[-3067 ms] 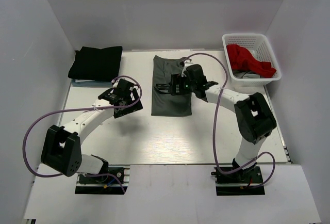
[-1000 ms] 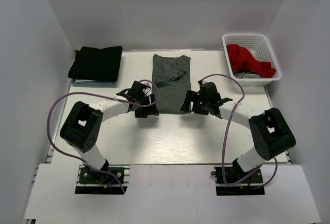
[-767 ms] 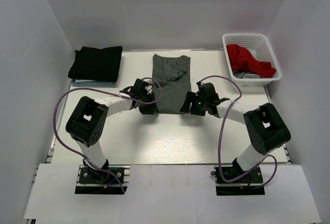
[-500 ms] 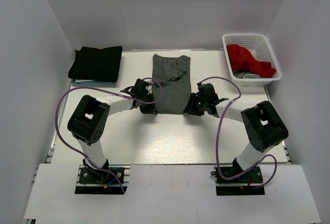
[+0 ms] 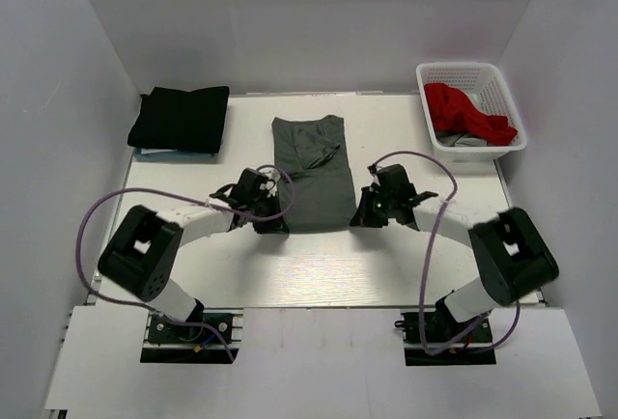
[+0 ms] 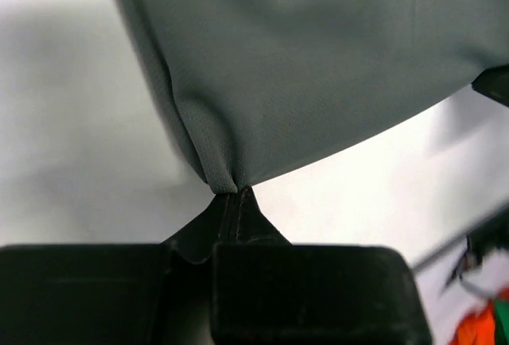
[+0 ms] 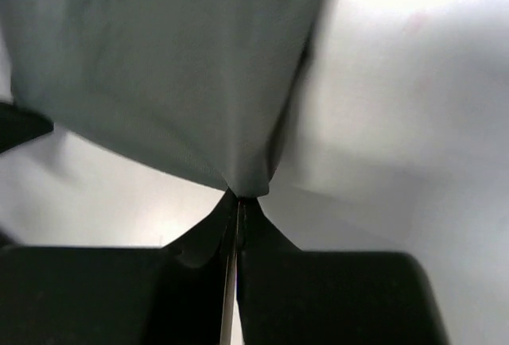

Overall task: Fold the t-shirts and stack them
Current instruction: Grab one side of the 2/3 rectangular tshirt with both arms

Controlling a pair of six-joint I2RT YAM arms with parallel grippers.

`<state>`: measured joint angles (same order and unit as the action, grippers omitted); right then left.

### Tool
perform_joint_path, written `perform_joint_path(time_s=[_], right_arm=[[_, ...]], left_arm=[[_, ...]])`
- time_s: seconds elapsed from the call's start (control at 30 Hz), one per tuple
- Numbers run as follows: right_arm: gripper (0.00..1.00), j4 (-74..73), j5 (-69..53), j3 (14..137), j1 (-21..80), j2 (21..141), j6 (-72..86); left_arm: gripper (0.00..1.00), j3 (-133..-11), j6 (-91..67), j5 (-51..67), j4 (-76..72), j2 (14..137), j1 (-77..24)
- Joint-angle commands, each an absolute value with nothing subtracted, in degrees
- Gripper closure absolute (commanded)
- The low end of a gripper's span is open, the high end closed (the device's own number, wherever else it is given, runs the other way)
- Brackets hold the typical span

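Next, my left gripper lifts and carries the grey t-shirt's corner over onto the grey t-shirt's far end, outward of it, and releases, as the t-shirt lies long.
A dark grey t-shirt, folded into a long strip, lies in the middle of the table. My left gripper is shut on its near left corner. My right gripper is shut on its near right corner. Both corners are pinched into small puckers at the closed fingertips. A black t-shirt lies folded at the back left. A red t-shirt sits crumpled in the white basket at the back right.
White walls close in the table on the left, back and right. The basket also holds a bit of grey cloth under the red one. Purple cables loop above both arms. Bare table lies in front of the grey shirt.
Both grippers closed on the grey t-shirt's near corners. The shirt has since slid toward the near edge and a little to the left, its far end coming away from the back edge.
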<state>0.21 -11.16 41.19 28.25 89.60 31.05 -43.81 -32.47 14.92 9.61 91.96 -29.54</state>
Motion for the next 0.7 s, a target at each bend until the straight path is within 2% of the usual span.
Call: perform_joint_path(time_s=[0.0, 0.07, 0.23, 0.3, 0.43, 0.67], right_arm=[[1.00, -10.43, -17.74, 38.24, 28.74, 80.36, 24.71], [1.00, -14.73, -21.08, 37.01, 29.00, 73.42, 23.21], [1.00, -24.16, -32.76, 37.79, 29.44, 59.89, 19.51], [1.00, -27.67, -33.57, 40.06, 29.36, 56.54, 18.55], [1.00, -31.99, -29.98, 45.15, 29.09, 54.59, 17.76], [1.00, -32.78, -20.23, 51.76, 28.74, 55.81, 18.81]], left_arm=[[1.00, -39.22, -32.51, 19.41, 13.97, 83.25, -31.19], [1.00, -37.71, -32.52, 25.21, 15.28, 77.73, -31.98], [1.00, -37.79, -34.45, 29.34, 23.54, 67.08, -34.37], [1.00, -38.92, -35.59, 31.62, 25.65, 62.52, -34.97], [1.00, -42.62, -36.74, 31.64, 27.59, 58.02, -34.98], [1.00, -51.57, -36.13, 24.71, 31.46, 61.34, -35.51]])
